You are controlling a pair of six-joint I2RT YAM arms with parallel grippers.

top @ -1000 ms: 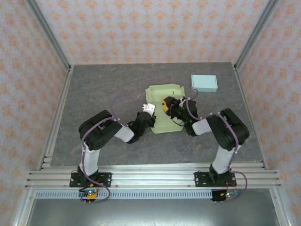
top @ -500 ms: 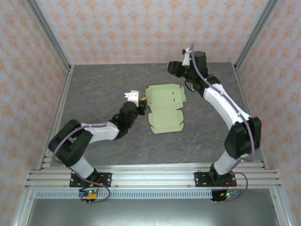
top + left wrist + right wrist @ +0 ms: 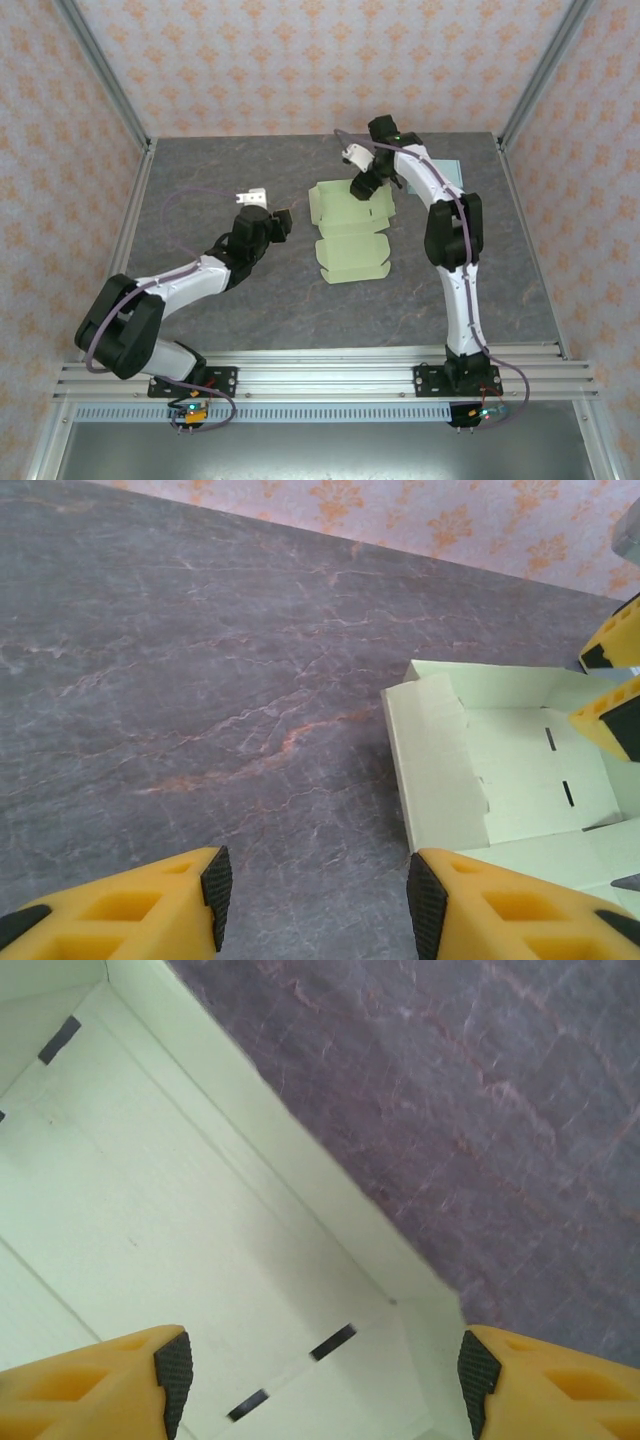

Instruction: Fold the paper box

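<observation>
My right gripper turns next, then lowers away from my base onto the far panel's thin raised edge (image 3: 402,1262).
The pale green paper box (image 3: 350,232) lies open on the grey table, its side walls standing up and its slotted panel toward the back. My left gripper (image 3: 282,219) hovers just left of the box's left flap, open with only table between its fingers. In the left wrist view that gripper (image 3: 315,900) stands open and the box (image 3: 500,770) lies to the right, its edge next to the right fingertip. My right gripper (image 3: 363,186) hangs over the box's far panel, open. In the right wrist view it (image 3: 320,1380) spans the panel (image 3: 180,1210) and its slots, holding nothing.
A pale blue box (image 3: 449,167) sits at the back right, mostly hidden behind the right arm. The table (image 3: 200,180) has bare grey surface left of and in front of the paper box. Metal frame posts run along both sides.
Both grippers opened, and the box now lies open with its walls partly raised. The left arm drew back to the left; the right arm swung up to the box's far edge.
</observation>
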